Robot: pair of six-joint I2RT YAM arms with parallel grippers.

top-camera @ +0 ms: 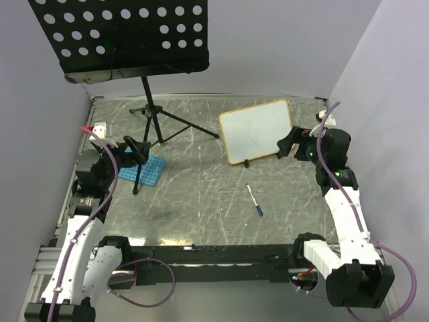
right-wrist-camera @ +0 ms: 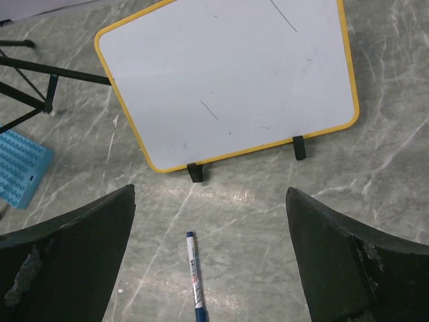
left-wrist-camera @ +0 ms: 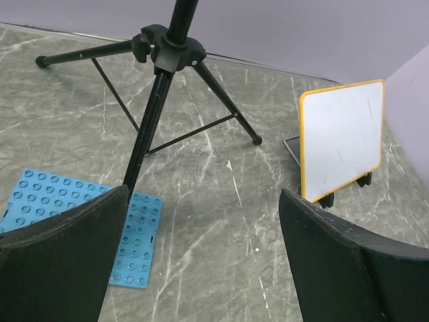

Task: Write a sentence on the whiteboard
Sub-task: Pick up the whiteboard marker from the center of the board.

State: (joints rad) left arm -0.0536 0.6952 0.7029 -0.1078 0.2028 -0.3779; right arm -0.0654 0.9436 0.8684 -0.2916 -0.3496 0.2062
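Observation:
My right gripper next needs to move back and to the left in the top view and go down onto the marker's white body, because that body is clear of the board's feet.
The whiteboard (top-camera: 257,131) is small and white with an orange-tan frame, and it leans on black feet at the back right of the table. Its face (right-wrist-camera: 228,74) carries only a few faint strokes, and no sentence shows on it. A blue-capped marker (top-camera: 254,200) lies flat on the table in front of the board, seen below it between the jaws in the right wrist view (right-wrist-camera: 196,278). My right gripper (top-camera: 295,142) hovers open by the board's right edge, holding nothing (right-wrist-camera: 210,193). My left gripper (top-camera: 136,150) is open and empty at the far left (left-wrist-camera: 204,194), with the whiteboard (left-wrist-camera: 342,137) off to its right.
A black music stand (top-camera: 120,33) rises on a tripod (top-camera: 151,114) at the back left, and one leg reaches toward the board. A blue studded plate (top-camera: 149,169) lies by the left gripper (left-wrist-camera: 74,221). Grey walls close in the table on three sides.

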